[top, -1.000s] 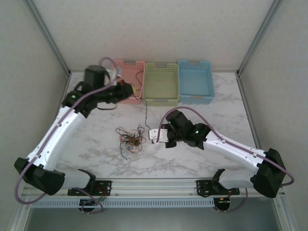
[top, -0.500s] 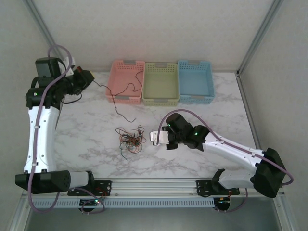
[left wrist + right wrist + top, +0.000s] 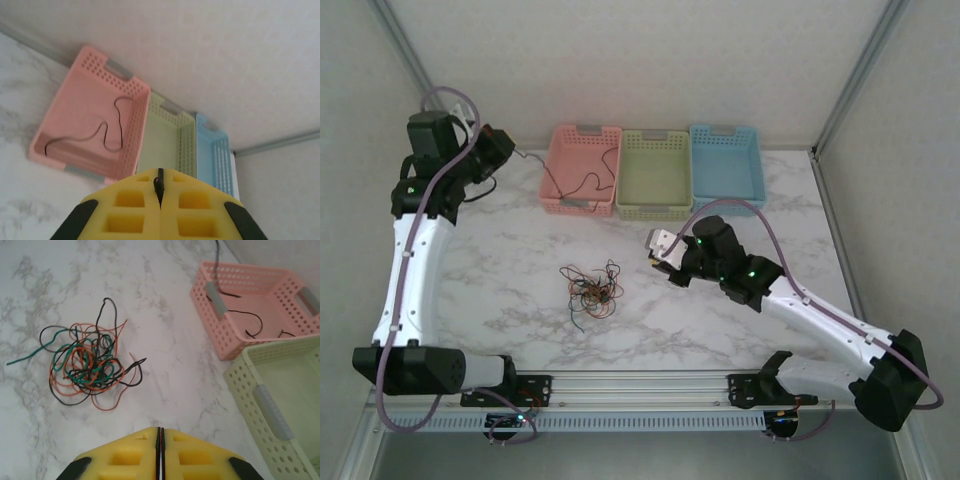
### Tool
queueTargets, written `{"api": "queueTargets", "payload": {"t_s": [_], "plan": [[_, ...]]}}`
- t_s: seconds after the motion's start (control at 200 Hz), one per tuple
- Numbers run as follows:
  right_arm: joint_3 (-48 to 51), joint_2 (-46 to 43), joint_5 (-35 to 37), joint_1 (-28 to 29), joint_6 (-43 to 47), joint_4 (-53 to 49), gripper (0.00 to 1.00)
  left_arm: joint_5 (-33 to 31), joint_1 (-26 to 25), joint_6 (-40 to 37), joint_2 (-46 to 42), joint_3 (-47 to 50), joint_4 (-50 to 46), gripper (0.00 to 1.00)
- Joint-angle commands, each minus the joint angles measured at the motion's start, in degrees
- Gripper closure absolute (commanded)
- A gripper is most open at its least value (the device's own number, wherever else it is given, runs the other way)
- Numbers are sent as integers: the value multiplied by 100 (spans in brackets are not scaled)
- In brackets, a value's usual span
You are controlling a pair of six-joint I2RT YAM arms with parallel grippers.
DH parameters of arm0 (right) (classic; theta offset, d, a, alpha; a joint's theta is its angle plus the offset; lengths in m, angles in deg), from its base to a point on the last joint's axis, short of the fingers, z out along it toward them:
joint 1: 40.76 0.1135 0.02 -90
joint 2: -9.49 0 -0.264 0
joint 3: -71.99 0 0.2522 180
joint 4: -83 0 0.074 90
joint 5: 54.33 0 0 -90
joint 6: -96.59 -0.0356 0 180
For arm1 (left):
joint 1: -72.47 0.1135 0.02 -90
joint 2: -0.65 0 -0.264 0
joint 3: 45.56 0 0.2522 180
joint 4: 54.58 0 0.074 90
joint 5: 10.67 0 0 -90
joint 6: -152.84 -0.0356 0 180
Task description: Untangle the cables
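Note:
My left gripper should go over the pink basket's bottom next and lower to release the black cable's end, as another black cable already lies inside.
The cables form a tangle (image 3: 592, 290) of black, green, red and orange wires on the marble table, also seen in the right wrist view (image 3: 82, 365). One black cable (image 3: 582, 182) curls on the pink basket's floor, and another hangs from my left gripper (image 3: 508, 150). The left gripper (image 3: 159, 174) is raised at the far left, shut on that cable's end. My right gripper (image 3: 658, 247) hovers right of the tangle, before the green basket (image 3: 655, 211). Its pads (image 3: 160, 430) are together with nothing between them.
The pink basket (image 3: 210, 295), the green basket (image 3: 270, 415) and a blue basket (image 3: 727, 206) stand in a row along the back wall. Metal frame posts rise at both back corners. Bare marble surrounds the tangle.
My left arm swung up and out to the far left, drawing the held black cable free of the tangle; its loose end now hangs down by the pink basket. My right gripper moved back and right, away from the tangle.

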Motion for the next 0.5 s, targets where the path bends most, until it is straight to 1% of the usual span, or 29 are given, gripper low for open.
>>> {"api": "queueTargets", "payload": {"t_s": [0.0, 0.095, 0.13, 0.215, 0.27, 0.335, 0.416, 0.496], "plan": [[228, -346, -94, -98, -792, 265, 83, -692, -212, 144, 648, -50, 1028, 100], [488, -685, -185, -215, -1098, 419, 83, -915, -397, -89, 1055, -72, 1884, 100], [548, -797, -202, -226, -1161, 414, 83, -960, -432, -174, 1247, -167, 2034, 100], [638, -1044, -181, -236, -1239, 295, 83, -1168, -533, -457, 1812, -726, 1861, 100], [666, -1187, -138, -236, -1270, 209, 83, -1093, -542, -487, 2132, -1005, 1947, 100], [695, -1336, -90, -236, -1271, 137, 83, -982, -550, -485, 2465, -1208, 2106, 100], [685, -1449, -29, -236, -1263, 69, 82, -1102, -599, -577, 2802, -1407, 2118, 100], [685, -1505, -18, -236, -1264, 54, 83, -1104, -656, -649, 3083, -1378, 2395, 100]]}}
